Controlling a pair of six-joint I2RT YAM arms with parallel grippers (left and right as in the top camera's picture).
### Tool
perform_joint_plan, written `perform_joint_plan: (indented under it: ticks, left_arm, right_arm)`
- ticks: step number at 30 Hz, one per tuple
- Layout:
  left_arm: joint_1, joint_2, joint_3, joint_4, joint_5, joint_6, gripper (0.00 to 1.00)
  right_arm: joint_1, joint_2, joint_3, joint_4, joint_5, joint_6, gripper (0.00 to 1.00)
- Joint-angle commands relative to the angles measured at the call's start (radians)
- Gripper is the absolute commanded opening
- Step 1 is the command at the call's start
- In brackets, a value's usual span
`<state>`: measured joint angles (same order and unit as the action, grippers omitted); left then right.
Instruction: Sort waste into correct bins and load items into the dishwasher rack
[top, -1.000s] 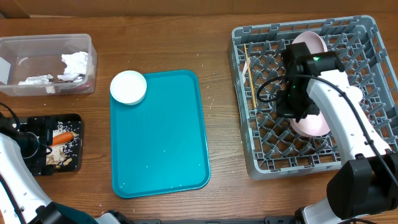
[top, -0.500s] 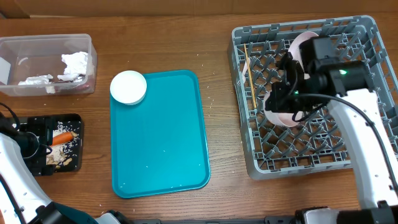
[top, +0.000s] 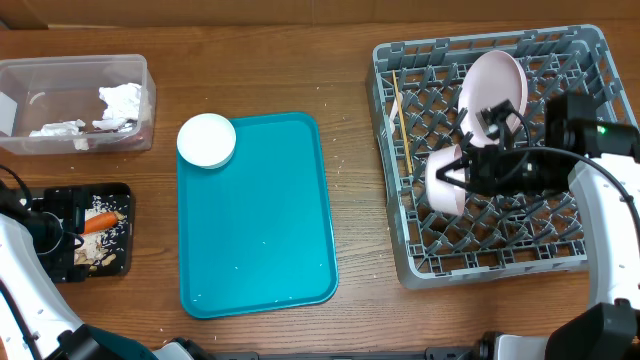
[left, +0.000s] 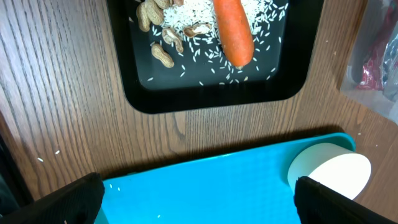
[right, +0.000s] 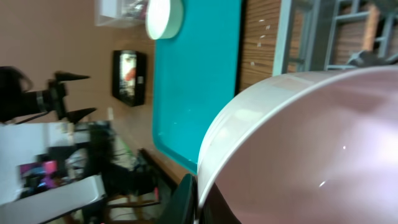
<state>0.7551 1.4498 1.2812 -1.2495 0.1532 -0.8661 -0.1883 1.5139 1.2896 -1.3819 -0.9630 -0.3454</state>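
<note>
The tilted bowl will go down next with my right gripper, in among the empty near pegs of the grey dishwasher rack, which are below it, and my gripper will then let go of the bowl's rim.
My right gripper (top: 470, 172) is shut on the rim of a pink bowl (top: 444, 182) and holds it tilted on edge over the left middle of the grey dishwasher rack (top: 398, 235). The bowl fills the lower right of the right wrist view (right: 305, 143), with two dark fingers (right: 189, 199) pinching its rim. A pink plate (top: 492, 85) stands on edge at the rack's back. Chopsticks (top: 402, 120) lie along its left side. My left gripper (top: 70, 232) is open and empty over the black tray (top: 112, 262). In the left wrist view its fingers (left: 199, 202) straddle the teal tray (left: 217, 186).
The black tray (left: 211, 93) holds a carrot (left: 233, 31), peanuts (left: 158, 43) and rice. A white round cup (top: 207, 140) sits on the teal tray's (top: 260, 220) back left corner. A clear bin (top: 75, 100) with crumpled paper stands at the back left.
My right gripper has carried the pink bowl from the rack's right middle toward its left side and tipped it on edge. The pink plate now shows fully. The left arm has not moved.
</note>
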Motion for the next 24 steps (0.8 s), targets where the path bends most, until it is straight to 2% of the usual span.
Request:
perform_joint_plan:
  ticks: [1, 9, 15, 24]
  left_arm:
    - [0.004, 0.002, -0.004, -0.002, -0.011, -0.017, 1.0]
    - [0.004, 0.002, -0.004, -0.002, -0.011, -0.017, 1.0]
    - [0.004, 0.002, -0.004, -0.002, -0.011, -0.017, 1.0]
    - [0.004, 0.002, -0.004, -0.002, -0.011, -0.017, 1.0]
  right_arm:
    - [-0.058, -0.014, -0.06, 0.0, -0.155, -0.134, 0.04]
    - [-0.154, -0.014, -0.155, 0.009, -0.212, -0.174, 0.04]
    - [-0.161, -0.014, -0.232, 0.024, -0.294, -0.209, 0.04]
    - [-0.161, -0.014, -0.252, 0.065, -0.276, -0.206, 0.04]
